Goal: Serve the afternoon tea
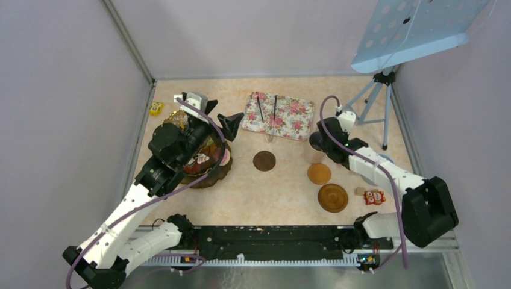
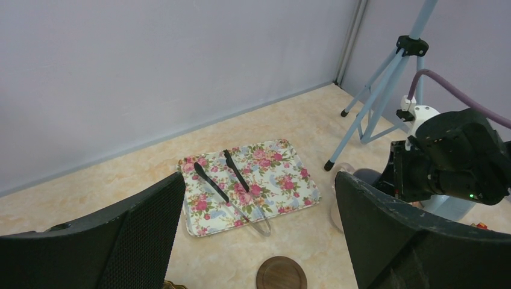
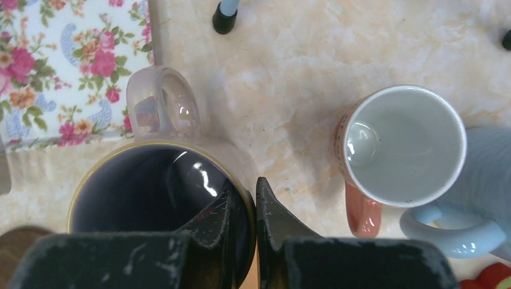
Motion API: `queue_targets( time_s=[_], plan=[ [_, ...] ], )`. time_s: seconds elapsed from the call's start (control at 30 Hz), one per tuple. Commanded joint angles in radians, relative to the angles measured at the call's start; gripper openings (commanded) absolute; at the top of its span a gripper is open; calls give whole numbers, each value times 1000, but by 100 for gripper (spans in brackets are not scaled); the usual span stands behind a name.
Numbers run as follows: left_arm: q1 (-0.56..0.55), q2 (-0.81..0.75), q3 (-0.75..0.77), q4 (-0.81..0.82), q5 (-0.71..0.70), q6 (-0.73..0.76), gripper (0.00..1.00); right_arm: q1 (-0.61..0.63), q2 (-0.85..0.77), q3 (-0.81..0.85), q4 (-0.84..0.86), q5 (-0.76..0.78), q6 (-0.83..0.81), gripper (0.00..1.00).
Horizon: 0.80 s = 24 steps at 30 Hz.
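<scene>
The right gripper lifts the mug over the dark coaster (image 1: 264, 161) (image 3: 21, 251) next, then lowers and releases it. The coaster lies empty to my right gripper's left in the top view.
My right gripper (image 3: 244, 192) is shut on the rim of the tall lilac mug (image 3: 159, 108), one finger inside its dark interior and one outside. The mug stands on the table beside the tray corner. In the top view this gripper (image 1: 314, 143) covers most of the mug. A small white cup (image 3: 404, 144) with an orange handle and a light-blue mug (image 3: 482, 180) stand just right of it. My left gripper (image 1: 220, 117) is open and empty above a brown cake stand (image 1: 220, 171) holding toy cakes (image 1: 202, 159). The left wrist view shows its jaws wide apart (image 2: 259, 180).
The rose-patterned tray (image 1: 295, 117) lies at the back centre with black tongs (image 2: 211, 180) on it. A dark coaster (image 1: 264, 161), an orange disc (image 1: 319, 173) and a wooden disc (image 1: 332, 197) lie mid-table. A tripod (image 1: 376, 99) stands back right. A yellow toy (image 1: 156, 108) lies back left.
</scene>
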Motion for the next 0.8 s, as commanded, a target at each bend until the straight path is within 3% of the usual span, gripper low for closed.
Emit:
queue_targets(
  time_s=[0.0, 0.2, 0.47, 0.77],
  plan=[
    [4, -12, 6, 33, 9, -18, 99, -6, -165, 22, 98, -86, -109, 0],
    [7, -9, 8, 27, 26, -13, 99, 37, -228, 2, 203, -322, -211, 0],
    [8, -39, -2, 41, 26, -12, 99, 266, -43, 162, 198, -239, -263, 0],
    [7, -86, -12, 51, -11, -15, 99, 385, 173, 367, 135, -251, -305, 0]
  ],
)
